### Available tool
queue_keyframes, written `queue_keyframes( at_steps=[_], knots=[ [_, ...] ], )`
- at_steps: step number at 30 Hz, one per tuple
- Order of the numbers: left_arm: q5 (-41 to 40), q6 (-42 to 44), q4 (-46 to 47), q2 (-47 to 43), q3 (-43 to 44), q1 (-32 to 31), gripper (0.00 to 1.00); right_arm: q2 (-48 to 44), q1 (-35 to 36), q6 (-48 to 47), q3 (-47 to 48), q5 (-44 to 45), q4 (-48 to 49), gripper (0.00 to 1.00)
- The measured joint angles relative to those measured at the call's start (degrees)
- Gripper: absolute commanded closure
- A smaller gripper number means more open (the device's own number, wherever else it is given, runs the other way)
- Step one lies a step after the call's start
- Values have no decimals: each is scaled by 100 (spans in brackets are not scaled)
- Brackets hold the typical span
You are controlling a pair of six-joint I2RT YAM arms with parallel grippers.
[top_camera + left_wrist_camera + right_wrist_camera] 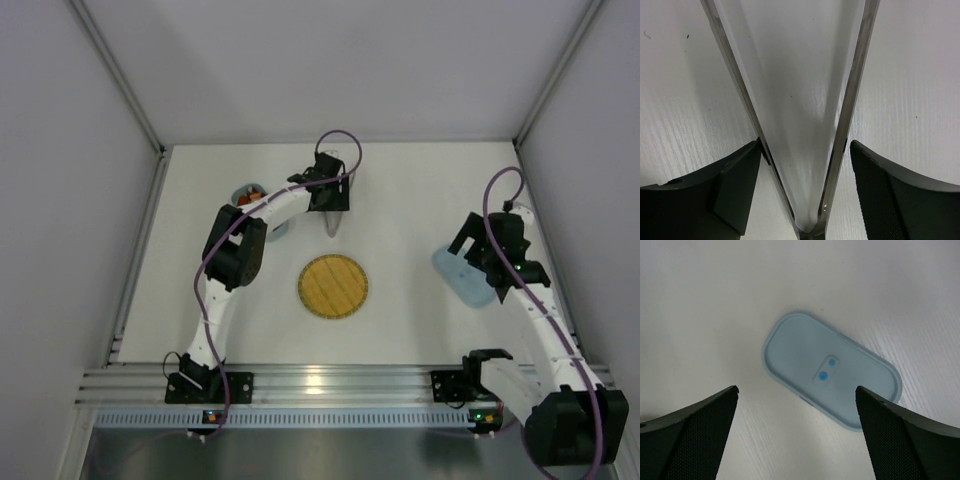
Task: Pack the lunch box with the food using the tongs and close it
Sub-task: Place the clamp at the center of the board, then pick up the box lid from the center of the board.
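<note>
The lid lies flat on the tabletop, so my right gripper will move down and turn over the near end of the lid (483,293) to straddle the lid's rim.
The silver tongs (855,90) lie on the white table as a narrow V between the fingers of my left gripper (806,145). The left finger (735,185) touches one tong arm, while a thin gap separates the right finger (890,190) from the other, so the gripper is open. From above, the tongs (335,220) stick out below the left gripper (330,192). The light-blue lunch box (240,188) is half hidden behind the left arm, with orange food (254,194) inside. Its flat lid (832,370) lies on the table under my open, empty right gripper (796,388).
A round yellow woven plate (333,286) sits in the middle of the table with nothing on it. Grey walls close off the left, right and back. The arm bases stand on a metal rail (330,385) at the near edge.
</note>
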Motion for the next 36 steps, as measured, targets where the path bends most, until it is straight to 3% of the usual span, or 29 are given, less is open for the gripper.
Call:
queue_keyframes(
  at_steps=[10, 20, 28, 31, 36],
  knots=[
    [114, 31, 131, -9, 0, 0, 16, 348, -1561, 573, -474, -389, 24, 0],
    [201, 63, 160, -116, -24, 0, 11, 595, -2256, 723, -911, -955, 35, 1],
    [90, 85, 260, -590, -214, 0, 11, 629, -2616, 697, -1049, -1137, 59, 20],
    [42, 120, 271, -772, -267, 2, 11, 734, -2647, 678, -1095, -1246, 74, 31],
    [26, 155, 356, -1154, -494, 4, 11, 918, -2656, 678, -1137, -1370, 98, 37]
  ],
)
